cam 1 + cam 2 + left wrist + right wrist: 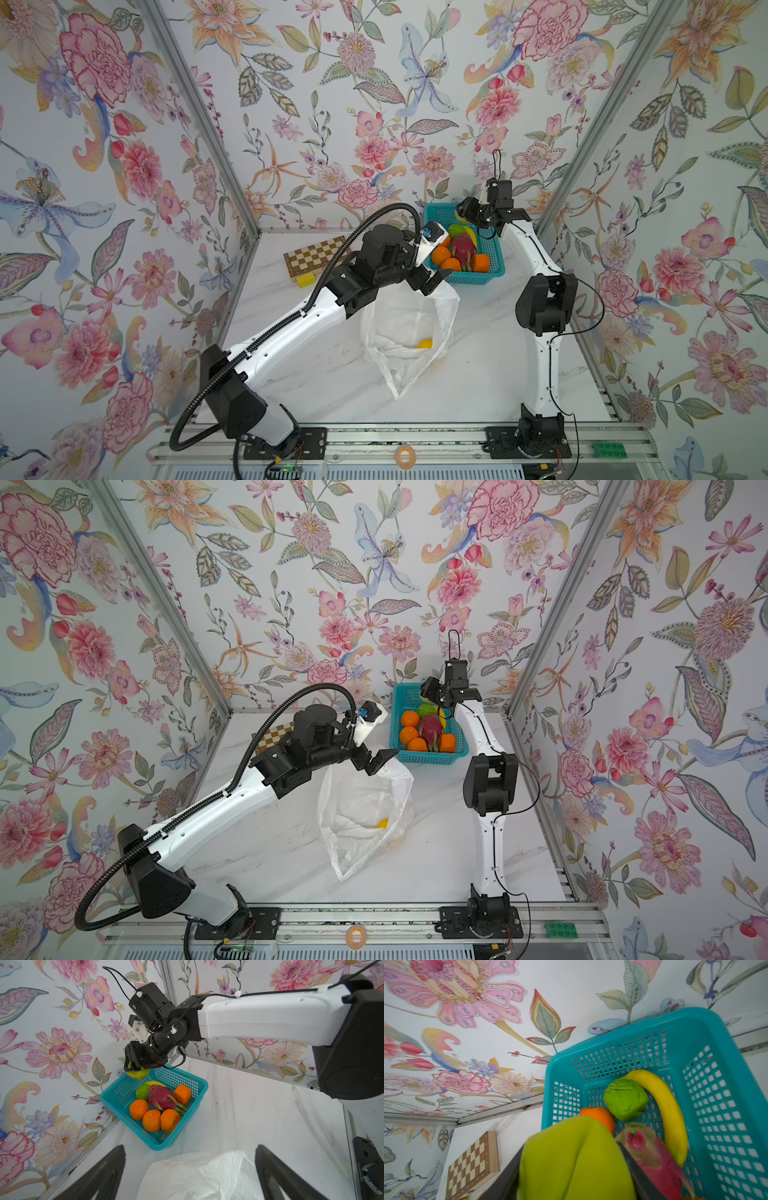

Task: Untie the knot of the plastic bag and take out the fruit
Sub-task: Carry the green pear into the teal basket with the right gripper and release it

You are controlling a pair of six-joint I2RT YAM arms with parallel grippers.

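Note:
I should next move my right gripper down over the banana beside the dragon fruit to release the yellow-green fruit (571,1163), because the bare bottom of the basket shows between the banana and the side of the basket.
The white plastic bag (409,328) (365,808) lies on the table with its mouth gaping; the knot is not in view. One yellow fruit (424,343) (382,823) sits inside it. My left gripper (434,280) (190,1147) hangs open just above the bag's far rim (199,1176), nothing between its fingers. My right gripper (461,214) (571,1145) is shut on a yellow-green fruit (571,1163) (138,1073) above the far corner of the teal basket (494,259) (726,1064). In the basket lie several oranges (138,1109), a dragon fruit (161,1098) and a green fruit (626,1100).
A banana (670,1109) curves along the basket's wall. A chessboard (316,255) and a small yellow block (304,279) lie at the back left. On the front rail sit an orange ring (405,456) and a green block (609,449). Flowered walls close three sides.

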